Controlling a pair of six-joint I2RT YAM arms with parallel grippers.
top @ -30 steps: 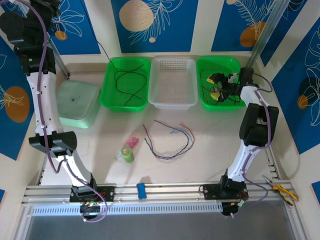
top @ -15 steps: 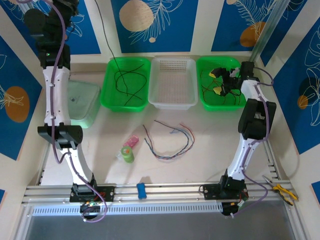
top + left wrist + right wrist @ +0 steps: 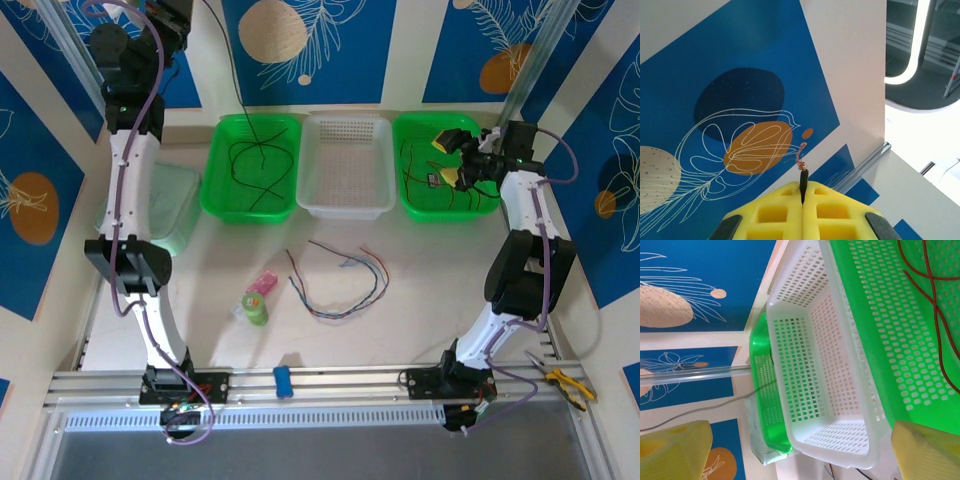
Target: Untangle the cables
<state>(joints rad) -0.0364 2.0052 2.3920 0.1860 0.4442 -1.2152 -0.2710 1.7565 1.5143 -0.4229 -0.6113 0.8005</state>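
I should next lower my raised left gripper over the green basket (image 3: 246, 168) and release the black cable's end there; the rest lies looped inside.
My left gripper (image 3: 172, 14) is raised high at the back left. In the left wrist view its yellow fingers (image 3: 803, 187) are shut on the end of a black cable (image 3: 803, 179), with bare copper strands sticking out. This cable (image 3: 238, 95) hangs down into the left green basket (image 3: 213, 185), where another black cable already lies looped. A loose bundle of red, blue-grey and black cables (image 3: 340, 282) lies on the table. More cables (image 3: 440, 190) lie in the right green basket (image 3: 482, 208). My right gripper (image 3: 452, 160) hovers open over that basket, holding nothing.
A white perforated basket (image 3: 347, 208) stands between the green ones. A pale green box (image 3: 165, 205) is beside the left arm. A green tape roll (image 3: 255, 308) and a pink piece (image 3: 262, 283) lie mid-table. Yellow pliers (image 3: 568, 381) rest at the near right.
My left arm has swung up and to the right, drawing the black cable taut out of the left basket. The right gripper has risen and shifted right over its basket.
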